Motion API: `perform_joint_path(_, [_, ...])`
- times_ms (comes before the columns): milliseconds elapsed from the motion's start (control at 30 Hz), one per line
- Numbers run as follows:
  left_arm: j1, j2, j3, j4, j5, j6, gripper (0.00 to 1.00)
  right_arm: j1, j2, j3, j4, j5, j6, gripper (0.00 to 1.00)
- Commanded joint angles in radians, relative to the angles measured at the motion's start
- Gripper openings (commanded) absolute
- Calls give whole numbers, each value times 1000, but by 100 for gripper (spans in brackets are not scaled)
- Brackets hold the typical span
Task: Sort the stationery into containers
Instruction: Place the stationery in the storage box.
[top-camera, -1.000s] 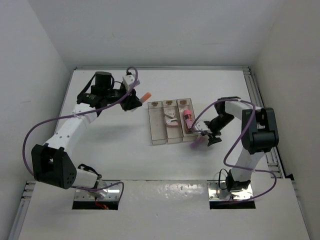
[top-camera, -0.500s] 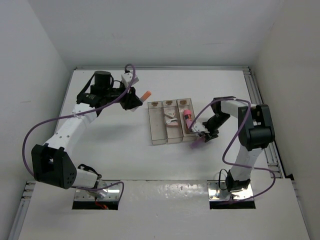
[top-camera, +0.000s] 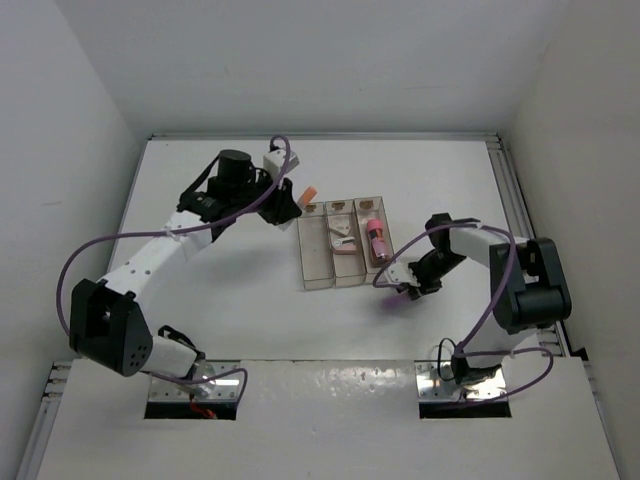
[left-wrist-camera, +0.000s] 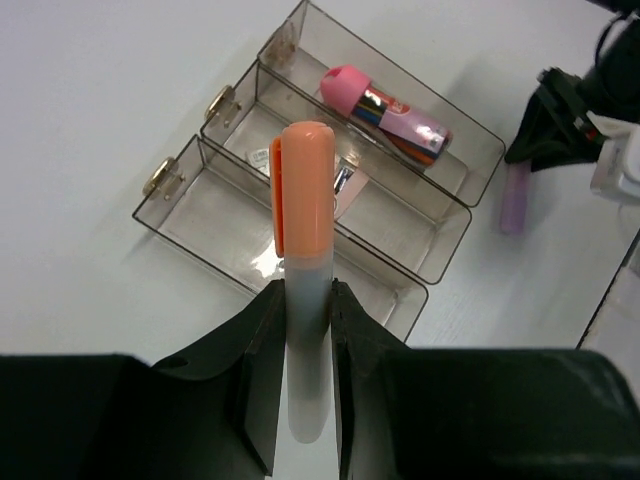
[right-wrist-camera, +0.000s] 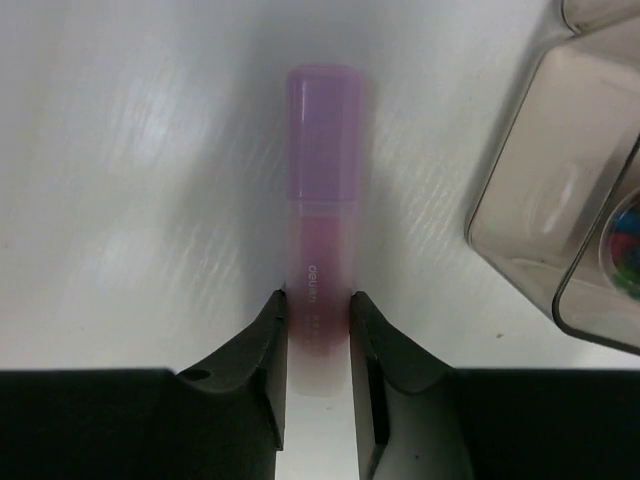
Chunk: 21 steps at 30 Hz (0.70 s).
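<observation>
The robot should next lower its left gripper and move it to the right in the top view into the empty bin (top-camera: 316, 245) (left-wrist-camera: 238, 230), turning it because the white stick slants across the bin's sides.
Three joined clear containers (top-camera: 312, 262) sit mid-table. The right one holds a pink-capped cylinder (top-camera: 376, 238), the middle one a small white eraser (top-camera: 343, 240). My left gripper (top-camera: 293, 207) is shut on a white stick with an orange end (left-wrist-camera: 305, 190), held above the left bin's labelled end (left-wrist-camera: 215, 215). To the right of the bins, a lilac stick (right-wrist-camera: 323, 200) is held above the table. My right gripper (right-wrist-camera: 318, 305) is shut on its lower end, with the cap pointing away from the jaws.
A metal rail (top-camera: 520, 200) runs along the table's right edge, and white walls close the back and both sides. Purple cables (top-camera: 90, 255) loop off both arms. In the right wrist view a bin corner (right-wrist-camera: 540, 190) stands just right of the lilac stick.
My right gripper has closed on the lilac stick. The left arm has carried the orange-ended stick rightward, up to the bins' labelled end.
</observation>
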Motion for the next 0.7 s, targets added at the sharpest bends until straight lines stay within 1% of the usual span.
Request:
perform_joint_path(0, [-13,45,8,63,-97,-152,0,11,-64,-43,75,29,193,9])
perform_joint_path(33, [-31,59,26,43,-134,-191,0,12,-81,-53,77,26,231,4])
perform_joint_path(67, [-42,76,38,17,-236,-261,0,12,-103,-60,77,22,300,2])
perform_joint_path(100, [-65,120,78,-41,-270,-278,0,11,-146,-65,80,17,337,0])
perform_joint_path(133, [-74,143,95,-69,-294,-285,0,12,-166,-76,86,11,423,0])
perform_joint_path(200, [-103,169,89,-78,-312,-297,0,11,-199,-82,78,-11,495,0])
perform_joint_path(233, [-113,166,79,-68,-327,-309,0,11,-238,-89,70,-23,573,0])
perform_joint_path(267, [-120,166,72,-58,-340,-312,0,9,-252,-91,67,-46,610,0])
perform_joint_path(300, [-139,169,75,-58,-366,-315,0,8,-290,-94,64,-57,685,0])
perform_joint_path(367, [-156,192,98,-73,-395,-334,0,9,-331,-91,61,-98,767,0])
perform_joint_path(400, [-157,203,107,-80,-424,-346,0,8,-373,-88,63,-112,846,0])
perform_joint_path(433, [-157,221,118,-83,-432,-382,0,11,-394,-88,66,-126,885,0])
perform_joint_path(467, [-157,229,127,-84,-439,-399,0,8,-414,-85,75,-148,931,0])
perform_joint_path(500, [-157,237,132,-84,-455,-419,0,6,-439,-86,101,-156,1026,0])
perform_joint_path(567, [-160,254,137,-81,-469,-472,0,6,-499,-88,139,-170,1127,0])
perform_joint_path(600, [-163,258,138,-78,-488,-490,0,5,-517,-91,183,-175,1225,0])
perform_joint_path(667, [-172,274,138,-86,-510,-544,0,5,-558,-91,230,-178,1322,0])
